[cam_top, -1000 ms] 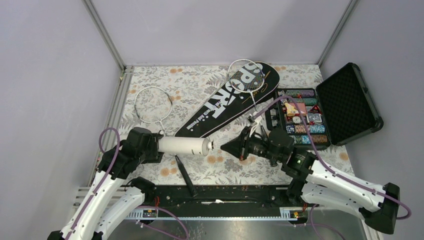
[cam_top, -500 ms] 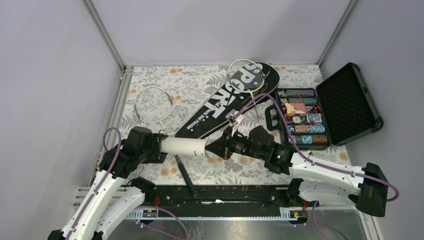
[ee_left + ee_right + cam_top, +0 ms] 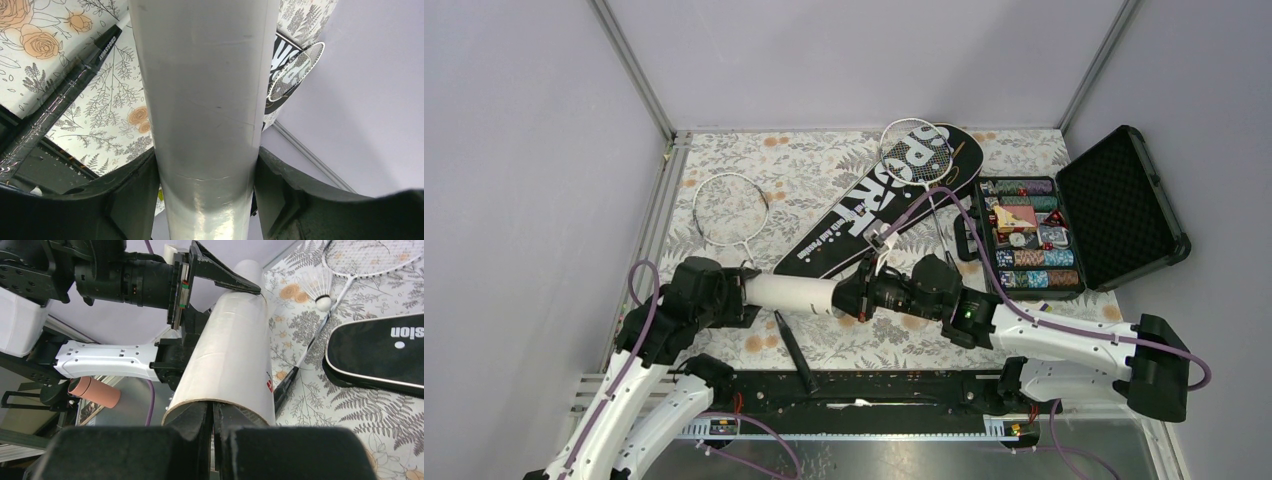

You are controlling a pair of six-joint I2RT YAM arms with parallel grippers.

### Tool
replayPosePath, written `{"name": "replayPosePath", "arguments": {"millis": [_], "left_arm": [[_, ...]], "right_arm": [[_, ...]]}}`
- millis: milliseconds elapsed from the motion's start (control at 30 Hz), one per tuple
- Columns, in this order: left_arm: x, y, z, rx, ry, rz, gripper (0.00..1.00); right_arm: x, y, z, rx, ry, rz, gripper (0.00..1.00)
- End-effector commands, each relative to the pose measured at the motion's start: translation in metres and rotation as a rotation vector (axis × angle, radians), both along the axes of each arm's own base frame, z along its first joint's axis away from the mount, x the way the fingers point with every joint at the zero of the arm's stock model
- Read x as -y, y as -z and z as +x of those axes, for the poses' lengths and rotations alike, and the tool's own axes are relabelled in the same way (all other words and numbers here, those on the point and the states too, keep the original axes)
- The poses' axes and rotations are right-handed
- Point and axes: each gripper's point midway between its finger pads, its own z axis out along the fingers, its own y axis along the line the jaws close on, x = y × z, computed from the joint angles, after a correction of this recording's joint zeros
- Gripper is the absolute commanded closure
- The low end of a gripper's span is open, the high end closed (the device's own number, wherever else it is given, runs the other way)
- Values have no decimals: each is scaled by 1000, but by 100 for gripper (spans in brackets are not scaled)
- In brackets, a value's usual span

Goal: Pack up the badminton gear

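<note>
My left gripper will turn next and move over the racket's black handle [image 3: 788, 338] [image 3: 75, 82] toward my right gripper to let go of the tube, as only its open end meets those fingertips.
The white cardboard tube [image 3: 789, 292] is held level above the table's front. My left gripper [image 3: 729, 292] is shut on its left end; the tube [image 3: 205, 100] fills the left wrist view. My right gripper [image 3: 852, 297] is shut, its fingertips inside the tube's open right end [image 3: 235, 355]. One racket [image 3: 729, 208] lies at the left, its black handle [image 3: 792, 350] under the tube. The other racket [image 3: 912, 152] lies on the black SPORT bag [image 3: 884, 200]. A white shuttlecock [image 3: 320, 292] lies by the left racket's shaft.
An open black case [image 3: 1124, 200] with coloured poker chips stands at the right. The flowered tablecloth [image 3: 804, 165] covers the table, walled by grey panels. The arms' black base rail [image 3: 874, 385] runs along the near edge.
My right gripper has moved left to the tube, its tips entering the open end. The shuttlecock that sat at the tube's mouth no longer shows. The left arm holds still.
</note>
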Motion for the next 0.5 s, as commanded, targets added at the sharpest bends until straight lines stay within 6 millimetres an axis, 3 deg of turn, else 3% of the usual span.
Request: {"name": "replayPosePath", "arguments": {"millis": [0,100,167,300,467], "left_arm": [[10,-28,5,89,32,-65,75],[8,-28,6,91,25,-59,75],[7,-29,6,99,23,-54,75],[9,-39,6,133,40,-64,76],[10,-48,4,168,75,-49,76]], "right_arm": [[-6,-24,1,67,-7,112,98],[-10,-29,-1,69,-24,142,96],[-4,-33,-1,80,-9,156,88],[23,-36,1,144,51,121,58],[59,-33,-4,300,76,52,30]]}}
